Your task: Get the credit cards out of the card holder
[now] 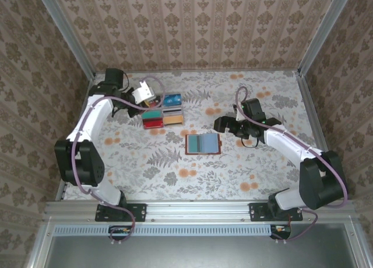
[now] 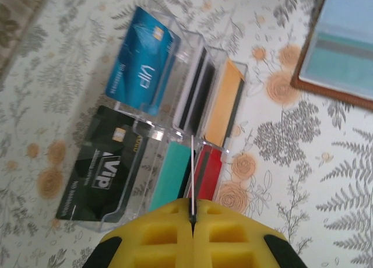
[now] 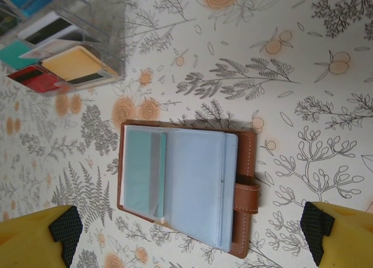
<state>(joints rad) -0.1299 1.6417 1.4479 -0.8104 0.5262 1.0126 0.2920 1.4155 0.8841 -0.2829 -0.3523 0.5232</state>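
I need to turn my left gripper in line with the tray (image 2: 145, 131) next and lower it to free the card in the red card's slot (image 2: 207, 170), since that is below the fingers.
The brown card holder (image 1: 202, 144) lies open on the table, blue-grey pockets up, strap to one side (image 3: 247, 198). A teal credit card (image 3: 143, 172) sits in one of its pockets. My right gripper (image 3: 191, 233) hangs open above the holder, its yellow fingers (image 3: 55, 242) wide apart with nothing between them; from above it (image 1: 224, 125) is just beyond the holder's far right corner. My left gripper (image 2: 193, 218) is shut on a thin white credit card (image 2: 192, 175), seen edge-on over the clear tray (image 2: 145, 131). From above that gripper (image 1: 140, 98) is at the tray's far left.
The clear tray (image 1: 163, 112) holds a blue VIP card (image 2: 140, 61), a black VIP card (image 2: 102, 166), and teal (image 2: 172, 175), red (image 2: 210, 172) and orange (image 2: 224, 105) cards standing in slots. Papered walls close the table at the back and sides.
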